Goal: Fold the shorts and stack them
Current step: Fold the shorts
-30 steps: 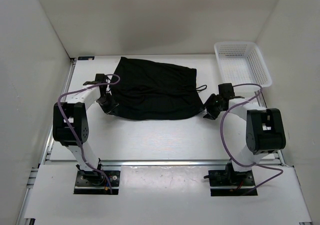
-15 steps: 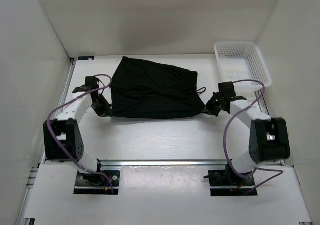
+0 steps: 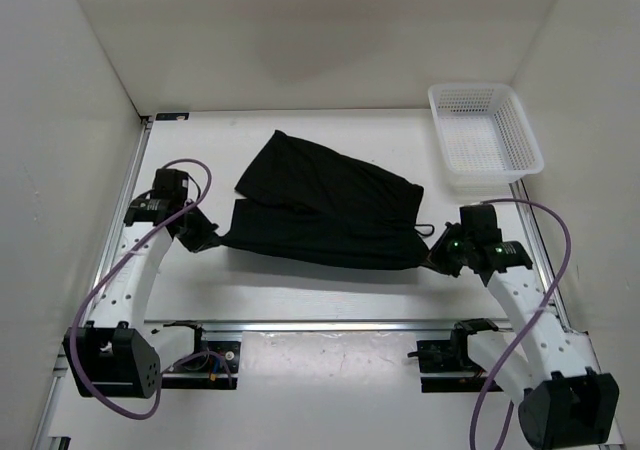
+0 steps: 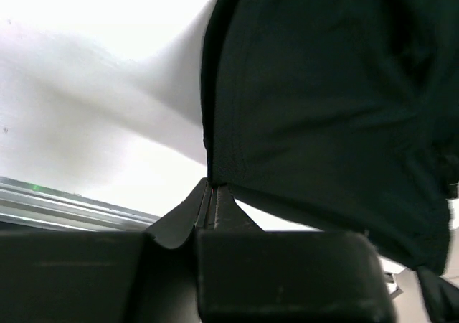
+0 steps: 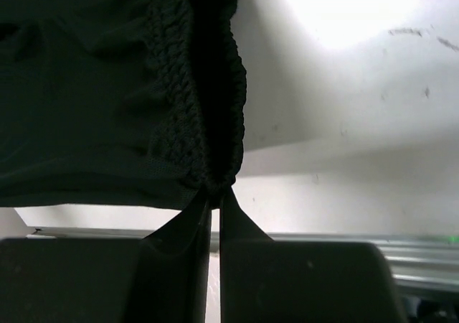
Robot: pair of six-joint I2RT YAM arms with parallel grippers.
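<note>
My right gripper moves outward over the shorts' far corner nearest the basket next and releases the shorts' waistband, since the shorts' far part lies flat atop the table.
The black shorts [image 3: 325, 210] hang stretched between my two grippers over the middle of the table, sagging a little, with the far part draped toward the back left. My left gripper [image 3: 212, 240] is shut on the left corner of the shorts [image 4: 308, 86], pinched at the fingertips [image 4: 213, 190]. My right gripper [image 3: 432, 260] is shut on the gathered waistband corner of the shorts [image 5: 107, 86] at its fingertips [image 5: 215, 194]. A thin drawstring loop shows near the right gripper.
A white mesh basket [image 3: 485, 135] stands at the back right corner. White walls enclose the table on three sides. A metal rail [image 3: 330, 325] runs along the near edge, by the arm bases.
Both grippers have pulled the shorts toward the near edge and lifted the near edge off the table. The arms have spread wider apart, stretching the fabric between them.
</note>
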